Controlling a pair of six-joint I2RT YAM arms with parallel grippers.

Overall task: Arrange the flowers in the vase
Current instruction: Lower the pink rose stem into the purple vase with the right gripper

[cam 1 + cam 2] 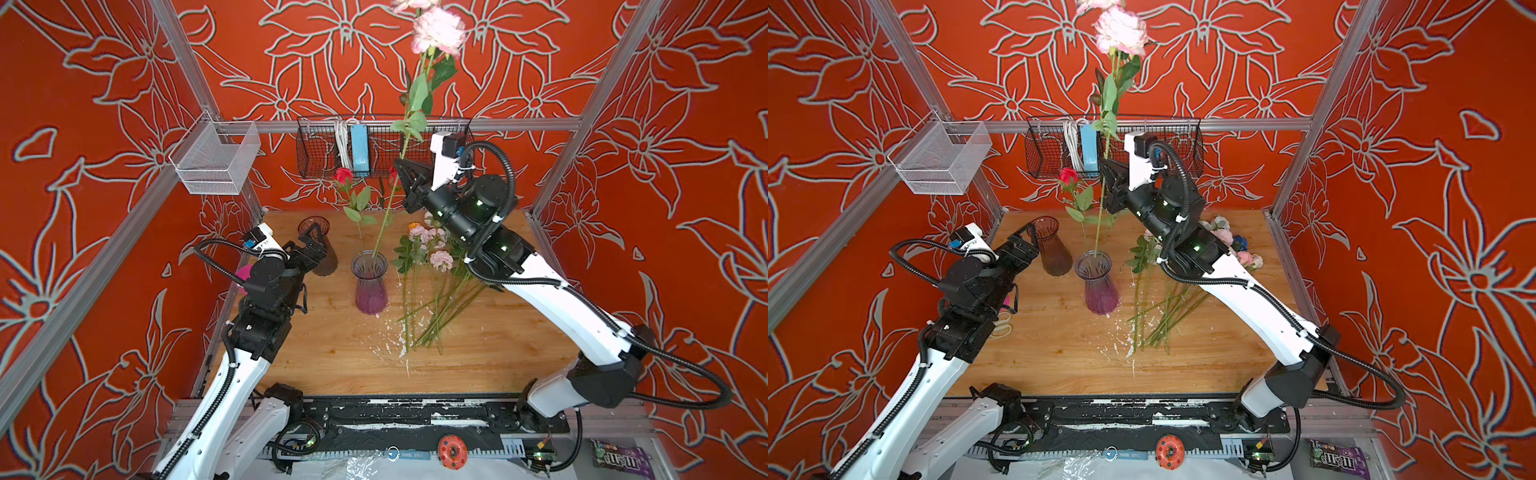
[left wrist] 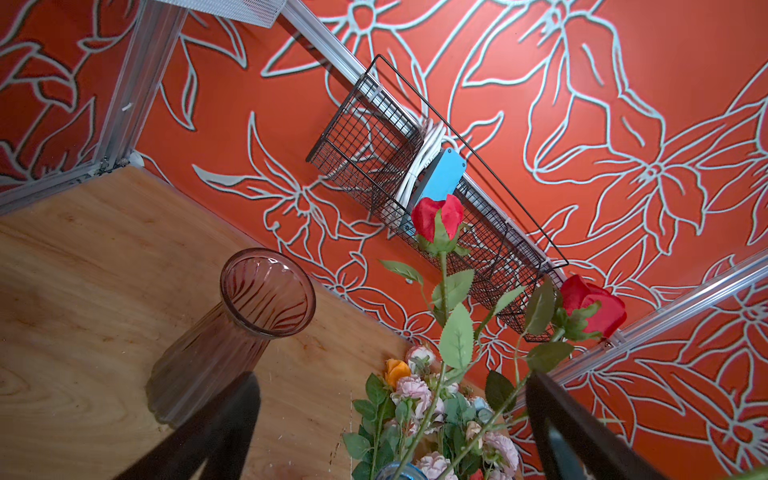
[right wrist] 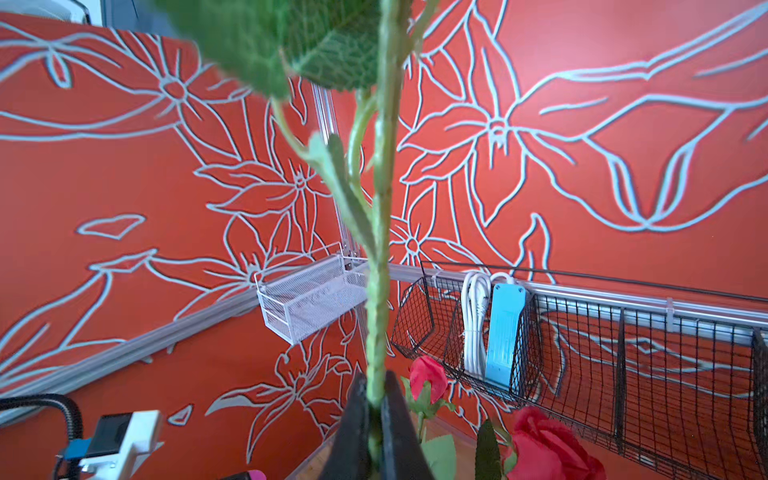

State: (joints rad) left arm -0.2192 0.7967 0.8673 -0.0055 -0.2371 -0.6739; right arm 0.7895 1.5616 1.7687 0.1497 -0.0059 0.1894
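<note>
I will next move my right gripper down to the purple-tinted vase's opening (image 1: 368, 264) below it and release the green stem, as the stem's lower end already reaches inside.
A purple-tinted glass vase (image 1: 370, 284) (image 1: 1099, 289) stands mid-table with two red roses (image 1: 343, 175) (image 2: 438, 218) (image 3: 428, 374) in it. My right gripper (image 1: 402, 165) (image 1: 1106, 168) (image 3: 376, 401), high above the table's back, is shut on the green stem of a tall pale pink flower (image 1: 438, 31) (image 1: 1121, 31). The stem's lower end reaches into the vase mouth. More flowers (image 1: 432, 266) (image 1: 1158, 307) (image 2: 415, 395) lie in a pile on the table right of the vase. My left gripper (image 1: 313, 237) (image 1: 1026, 237) (image 2: 392, 380) is open and empty beside a brown vase (image 1: 322, 253) (image 1: 1052, 249) (image 2: 266, 291).
A black wire basket (image 1: 440, 145) (image 1: 1179, 145) with a blue power strip hangs on the back rail. A white mesh basket (image 1: 216, 160) hangs at the left corner. Scissors (image 1: 1003, 328) lie under my left arm. The right arm reaches over the flower pile.
</note>
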